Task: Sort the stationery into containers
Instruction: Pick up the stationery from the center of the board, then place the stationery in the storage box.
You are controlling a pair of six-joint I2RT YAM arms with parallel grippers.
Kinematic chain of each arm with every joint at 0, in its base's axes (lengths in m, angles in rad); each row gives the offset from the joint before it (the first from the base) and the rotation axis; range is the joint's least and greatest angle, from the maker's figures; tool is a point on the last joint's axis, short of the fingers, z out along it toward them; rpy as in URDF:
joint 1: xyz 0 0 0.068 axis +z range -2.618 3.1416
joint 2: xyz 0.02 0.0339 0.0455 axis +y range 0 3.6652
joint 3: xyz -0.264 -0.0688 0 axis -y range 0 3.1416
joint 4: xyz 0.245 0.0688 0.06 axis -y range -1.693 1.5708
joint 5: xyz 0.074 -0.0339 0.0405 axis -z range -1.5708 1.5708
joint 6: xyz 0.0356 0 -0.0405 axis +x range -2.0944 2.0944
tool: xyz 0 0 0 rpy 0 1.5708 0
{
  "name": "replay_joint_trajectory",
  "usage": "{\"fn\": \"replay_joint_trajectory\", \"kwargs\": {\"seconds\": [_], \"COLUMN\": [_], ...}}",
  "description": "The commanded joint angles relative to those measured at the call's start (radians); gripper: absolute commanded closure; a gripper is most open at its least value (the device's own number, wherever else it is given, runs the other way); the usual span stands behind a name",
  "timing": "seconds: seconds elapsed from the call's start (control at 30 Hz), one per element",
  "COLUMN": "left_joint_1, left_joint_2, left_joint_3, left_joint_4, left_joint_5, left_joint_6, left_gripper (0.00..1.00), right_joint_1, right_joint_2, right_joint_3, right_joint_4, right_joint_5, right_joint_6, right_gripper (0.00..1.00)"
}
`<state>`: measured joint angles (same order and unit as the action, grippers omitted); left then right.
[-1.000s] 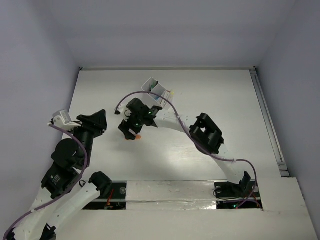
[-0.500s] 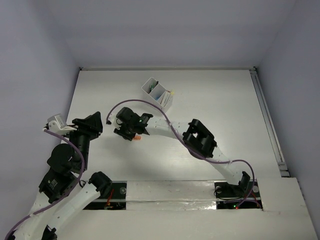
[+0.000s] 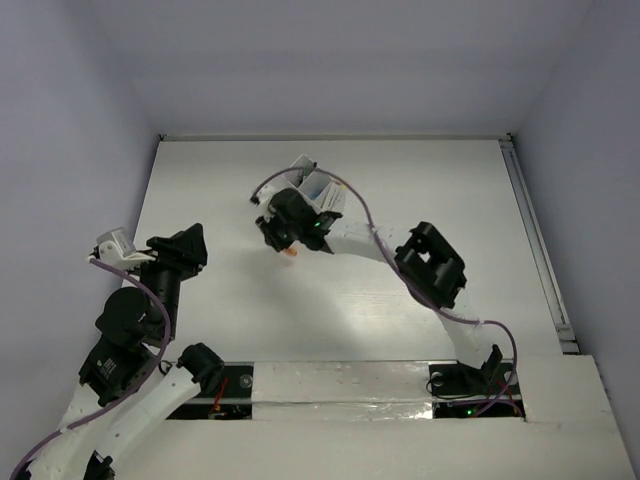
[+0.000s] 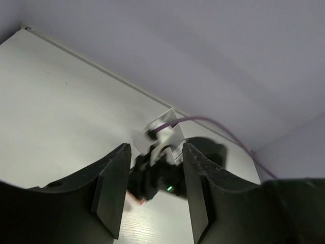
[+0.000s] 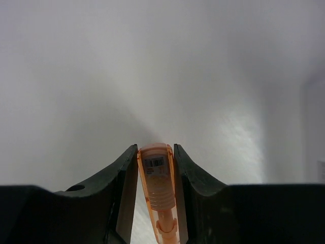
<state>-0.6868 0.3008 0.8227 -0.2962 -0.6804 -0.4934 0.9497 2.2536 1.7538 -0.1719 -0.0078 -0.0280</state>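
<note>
The orange piece [image 5: 156, 173] is still beside the container, so my right gripper lifts and swings it outward next, then brings it down over the container's middle section.
My right gripper [image 3: 289, 243] is shut on a short chunky orange piece of stationery [image 3: 291, 253], held just above the table beside the white divided container [image 3: 318, 186]. The right wrist view has the orange piece [image 5: 156, 173] clamped between both fingers, barcode label facing up, with my right gripper [image 5: 155, 190] over bare table. The wrist partly hides the container. My left gripper [image 3: 192, 240] hovers open and empty at the left. In the left wrist view my left gripper [image 4: 155, 193] frames the blurred right wrist and the container [image 4: 167, 121].
A purple cable [image 3: 345, 190] loops over the right arm near the container. A metal rail [image 3: 535, 240] runs along the table's right edge. White walls close in the table at the back and both sides.
My right gripper has shut on the orange piece and carried it up and right toward the container. The left arm has barely shifted.
</note>
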Motion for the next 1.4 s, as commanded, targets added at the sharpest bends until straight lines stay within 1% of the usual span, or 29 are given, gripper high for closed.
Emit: {"fn": "replay_joint_trajectory", "kwargs": {"seconds": [0.0, 0.03, 0.07, 0.13, 0.3, 0.43, 0.53, 0.57, 0.73, 0.87, 1.0, 1.17, 1.37], "left_joint_1": [0.004, 0.013, 0.023, 0.035, 0.078, 0.130, 0.168, 0.179, 0.243, 0.309, 0.360, 0.415, 0.471], "left_joint_2": [0.030, 0.038, 0.043, 0.052, 0.058, 0.072, 0.084, 0.087, 0.093, 0.103, 0.112, 0.124, 0.133], "left_joint_3": [-0.017, -0.019, -0.020, -0.022, -0.033, -0.037, -0.042, -0.046, -0.056, -0.065, -0.071, -0.080, -0.089], "left_joint_4": [0.031, 0.035, 0.038, 0.049, 0.071, 0.091, 0.104, 0.109, 0.137, 0.155, 0.170, 0.190, 0.210], "left_joint_5": [0.027, 0.042, 0.051, 0.077, 0.133, 0.195, 0.238, 0.252, 0.333, 0.396, 0.450, 0.518, 0.588], "left_joint_6": [0.026, 0.029, 0.032, 0.039, 0.052, 0.059, 0.065, 0.068, 0.072, 0.072, 0.070, 0.069, 0.067], "left_gripper": [0.58, 0.58, 0.58, 0.58, 0.57, 0.57, 0.57, 0.57, 0.57, 0.57, 0.56, 0.56, 0.56], "right_joint_1": [-0.124, -0.182, -0.209, -0.273, -0.359, -0.402, -0.402, -0.402, -0.402, -0.402, -0.402, -0.393, -0.364], "right_joint_2": [-0.202, -0.222, -0.236, -0.262, -0.278, -0.250, -0.223, -0.217, -0.209, -0.192, -0.160, -0.118, -0.111], "right_joint_3": [-0.068, -0.115, -0.129, -0.149, -0.197, -0.179, -0.175, -0.183, -0.282, -0.332, -0.350, -0.341, -0.356], "right_joint_4": [0.306, 0.345, 0.401, 0.454, 0.569, 0.617, 0.649, 0.682, 0.807, 0.906, 0.962, 0.989, 1.023], "right_joint_5": [0.016, 0.014, 0.014, 0.014, 0.034, 0.055, 0.078, 0.080, 0.110, 0.146, 0.170, 0.210, 0.238], "right_joint_6": [0.201, 0.273, 0.305, 0.382, 0.502, 0.579, 0.611, 0.622, 0.706, 0.737, 0.758, 0.767, 0.770], "right_gripper": [0.93, 0.93, 0.97, 0.97, 0.96, 0.96, 0.95, 0.95, 0.92, 0.89, 0.87, 0.85, 0.84]}}
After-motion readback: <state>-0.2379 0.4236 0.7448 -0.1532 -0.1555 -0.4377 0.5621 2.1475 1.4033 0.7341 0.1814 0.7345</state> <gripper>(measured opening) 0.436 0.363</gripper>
